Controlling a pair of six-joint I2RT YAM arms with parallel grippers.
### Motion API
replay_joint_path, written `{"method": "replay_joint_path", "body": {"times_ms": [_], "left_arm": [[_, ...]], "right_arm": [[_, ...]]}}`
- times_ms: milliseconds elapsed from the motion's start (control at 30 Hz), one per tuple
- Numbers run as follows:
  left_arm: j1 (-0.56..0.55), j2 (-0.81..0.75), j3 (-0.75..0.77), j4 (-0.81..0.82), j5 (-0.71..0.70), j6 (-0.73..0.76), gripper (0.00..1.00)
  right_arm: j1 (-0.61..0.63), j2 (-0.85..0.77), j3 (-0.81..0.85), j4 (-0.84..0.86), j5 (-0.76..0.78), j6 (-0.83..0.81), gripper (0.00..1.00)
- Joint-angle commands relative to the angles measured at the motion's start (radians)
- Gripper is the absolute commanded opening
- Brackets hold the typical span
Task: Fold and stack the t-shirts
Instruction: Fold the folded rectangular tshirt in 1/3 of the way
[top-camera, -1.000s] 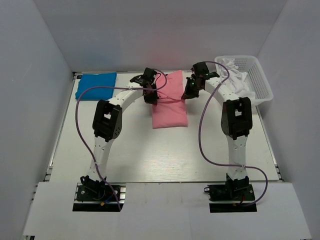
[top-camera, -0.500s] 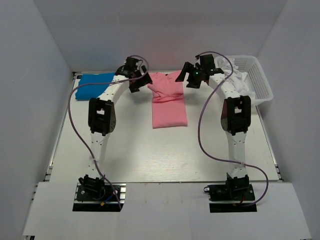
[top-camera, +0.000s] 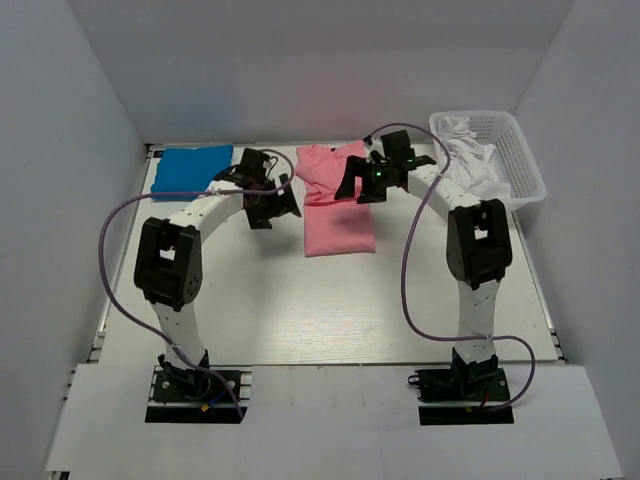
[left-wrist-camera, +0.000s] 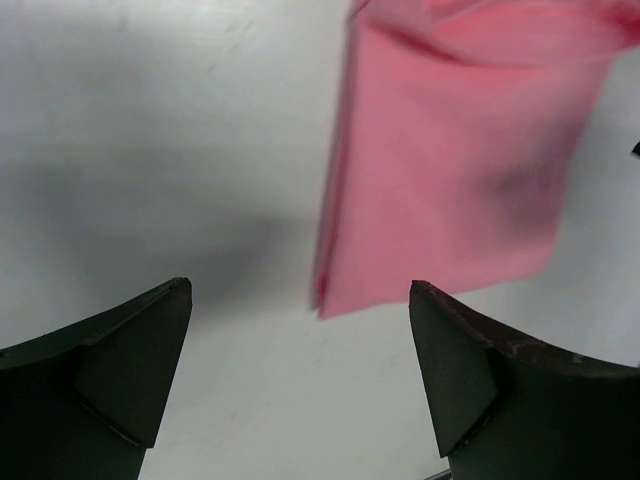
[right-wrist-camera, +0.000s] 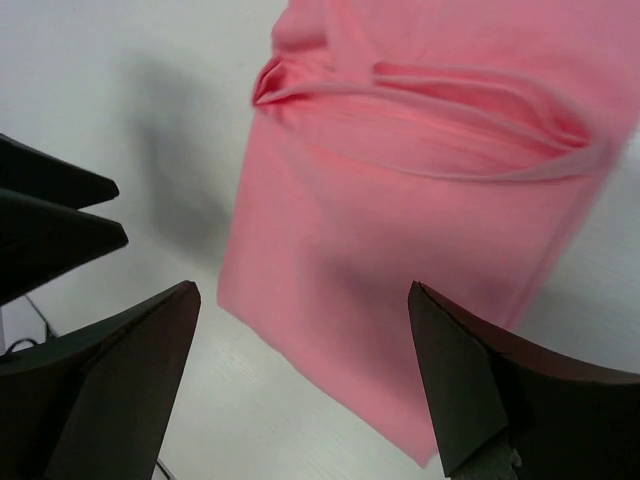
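My left gripper moves back, down and to the right in the top view onto the pink t-shirt's closest near corner (top-camera: 308, 253) (left-wrist-camera: 325, 307) next, since it lies uncovered.
A pink t-shirt (top-camera: 337, 220) lies folded into a long strip in the middle of the table, its far end loosely bunched. It fills the upper right of the left wrist view (left-wrist-camera: 450, 170) and most of the right wrist view (right-wrist-camera: 420, 200). My left gripper (top-camera: 281, 205) hovers just left of the shirt, open and empty (left-wrist-camera: 299, 284). My right gripper (top-camera: 358, 186) hangs over the shirt's far right part, open, with nothing between its fingers (right-wrist-camera: 302, 286). A folded blue t-shirt (top-camera: 190, 168) rests at the back left corner.
A white basket (top-camera: 525, 160) at the back right holds crumpled white t-shirts (top-camera: 478, 160). Bare white table (top-camera: 330, 300) stretches in front of the pink shirt. Grey walls close in the table on three sides.
Both grippers opened and let go of the pink shirt. They rose toward the back, then came forward again, the left one swinging left of the shirt, the right one over it.
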Motion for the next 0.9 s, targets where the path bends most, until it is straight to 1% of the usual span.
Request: {"method": "replay_joint_path", "body": {"times_ms": [0, 33, 200, 300, 367, 433, 467, 500, 633, 700, 767, 833, 867], "left_arm": [[0.017, -0.152, -0.098, -0.030, -0.037, 0.018, 1.00], [0.017, -0.222, -0.153, -0.039, -0.050, 0.018, 1.00], [0.017, -0.416, -0.343, -0.013, -0.065, -0.012, 1.00], [0.017, -0.477, -0.377, -0.003, -0.065, -0.012, 1.00], [0.017, -0.496, -0.388, -0.012, -0.074, -0.012, 1.00], [0.017, -0.507, -0.399, -0.012, -0.074, -0.012, 1.00], [0.017, -0.507, -0.399, -0.012, -0.074, -0.012, 1.00], [0.017, -0.507, -0.409, -0.012, -0.062, -0.012, 1.00], [0.017, -0.516, -0.420, -0.012, -0.024, -0.021, 1.00], [0.017, -0.527, -0.434, -0.003, -0.012, -0.021, 1.00], [0.017, -0.536, -0.455, 0.007, -0.002, -0.021, 1.00], [0.008, -0.536, -0.455, 0.020, 0.010, -0.012, 1.00], [0.008, -0.524, -0.455, 0.031, 0.019, -0.003, 1.00]], "right_arm": [[0.046, 0.069, 0.047, 0.009, -0.043, -0.035, 0.90], [0.050, 0.084, 0.074, 0.004, -0.040, -0.030, 0.90], [0.078, 0.185, 0.174, 0.025, -0.004, 0.028, 0.90], [0.085, 0.246, 0.245, 0.030, 0.038, 0.054, 0.90], [0.086, 0.272, 0.282, 0.053, 0.098, 0.068, 0.90], [0.082, 0.289, 0.311, 0.080, 0.117, 0.105, 0.90], [0.079, 0.295, 0.317, 0.137, 0.123, 0.118, 0.90], [0.078, 0.298, 0.325, 0.159, 0.131, 0.129, 0.90], [0.069, 0.366, 0.455, 0.206, 0.192, 0.200, 0.90], [0.064, 0.392, 0.464, 0.232, 0.150, 0.249, 0.90], [0.053, 0.371, 0.461, 0.240, 0.125, 0.255, 0.90], [0.052, 0.334, 0.397, 0.243, 0.115, 0.231, 0.90], [0.053, 0.243, 0.366, 0.257, 0.118, 0.196, 0.90]]}}
